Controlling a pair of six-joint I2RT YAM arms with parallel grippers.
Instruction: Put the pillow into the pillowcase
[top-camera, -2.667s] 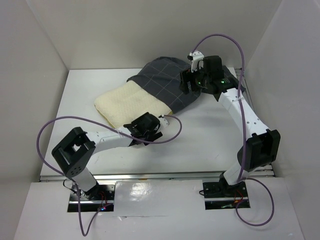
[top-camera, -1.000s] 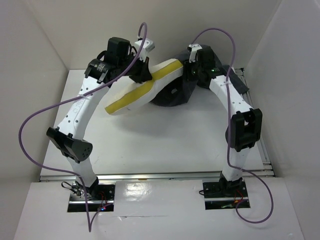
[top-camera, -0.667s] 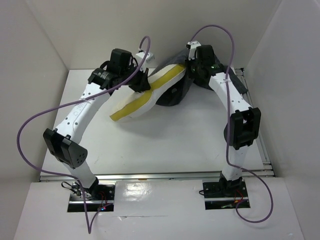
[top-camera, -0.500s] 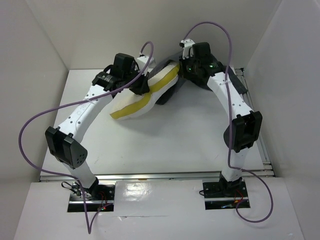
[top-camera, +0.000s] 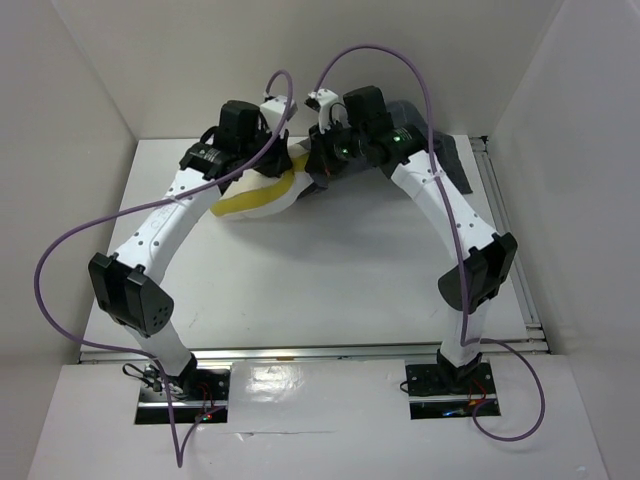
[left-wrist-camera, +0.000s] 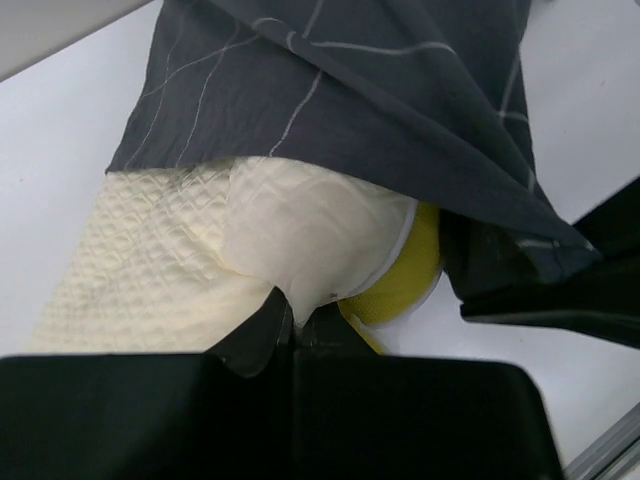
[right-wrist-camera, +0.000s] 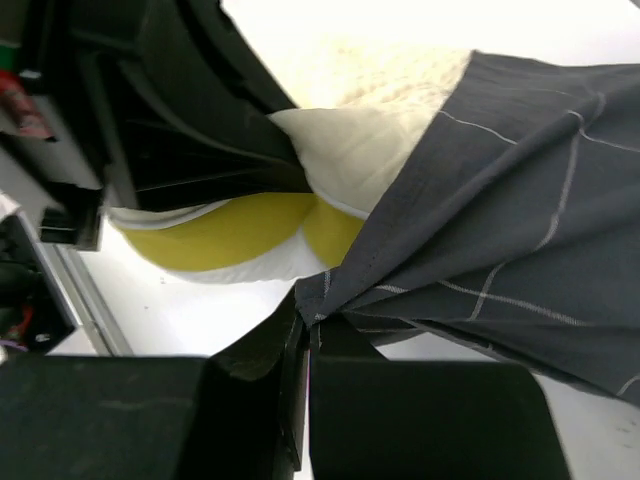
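Observation:
My left gripper should move back over the bare tabletop nearer the base and let go of the cream cover's fold, because the pillow's end is bunched up by the pillowcase's hem.
The cream-yellow pillow (top-camera: 252, 203) is held up at the back of the table, its yellow side band facing the front. My left gripper (top-camera: 288, 165) is shut on a pinch of the pillow's cream cover (left-wrist-camera: 300, 230) near its end. The dark grey pillowcase (top-camera: 445, 152) with thin light lines drapes over that end of the pillow (left-wrist-camera: 170, 270). My right gripper (top-camera: 325, 168) is shut on the pillowcase's hem (right-wrist-camera: 330, 295), close beside the left gripper (left-wrist-camera: 298, 322). In the right wrist view the pillowcase (right-wrist-camera: 520, 190) covers the pillow (right-wrist-camera: 360, 150) from the right. Most of the pillow's far end is hidden.
White walls close in the table (top-camera: 330, 280) at the back and on both sides. Purple cables (top-camera: 355, 50) loop above both arms. A metal rail (top-camera: 503, 225) runs along the table's right edge. The left gripper's black body (right-wrist-camera: 170, 120) sits right by the right fingers.
The right gripper has shut on the pillowcase hem and pulled it left over the pillow's end. The pillow, flat on the table before, has come up and further back.

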